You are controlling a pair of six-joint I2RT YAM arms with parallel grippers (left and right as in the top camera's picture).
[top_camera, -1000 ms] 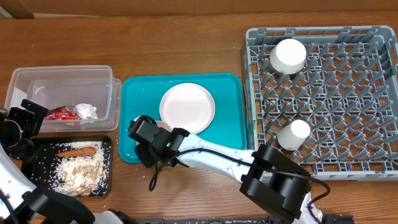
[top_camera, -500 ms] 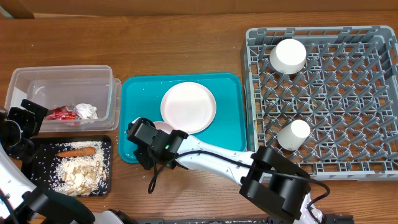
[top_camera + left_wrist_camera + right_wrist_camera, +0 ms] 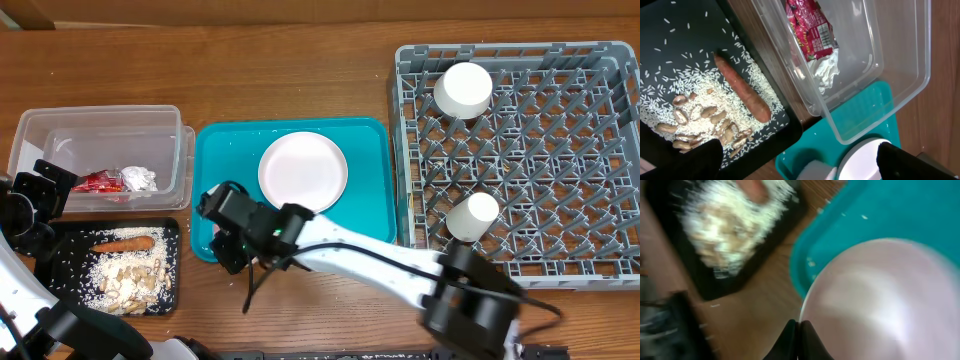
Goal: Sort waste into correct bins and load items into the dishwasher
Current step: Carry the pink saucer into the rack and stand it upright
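Observation:
The rack's wires stand empty between its white cups. My right gripper will next swing and tilt to the right in the overhead view and let go of the bowl there.
My right gripper is at the teal tray's front left corner. In the right wrist view its fingers are pinched shut on the rim of a pale pink bowl, blurred by motion. In the overhead view the bowl is hidden under the wrist. A white plate lies on the tray. My left gripper is at the table's left edge, open and empty. It is above the black tray and the clear bin.
The clear bin holds a red wrapper and a crumpled white wad. The black tray holds rice, peanuts and a carrot. A grey dish rack at the right holds two white cups.
My right gripper has shifted slightly left over the tray's corner and now covers the pink bowl. The white plate slid a little to the right. The left arm has not moved.

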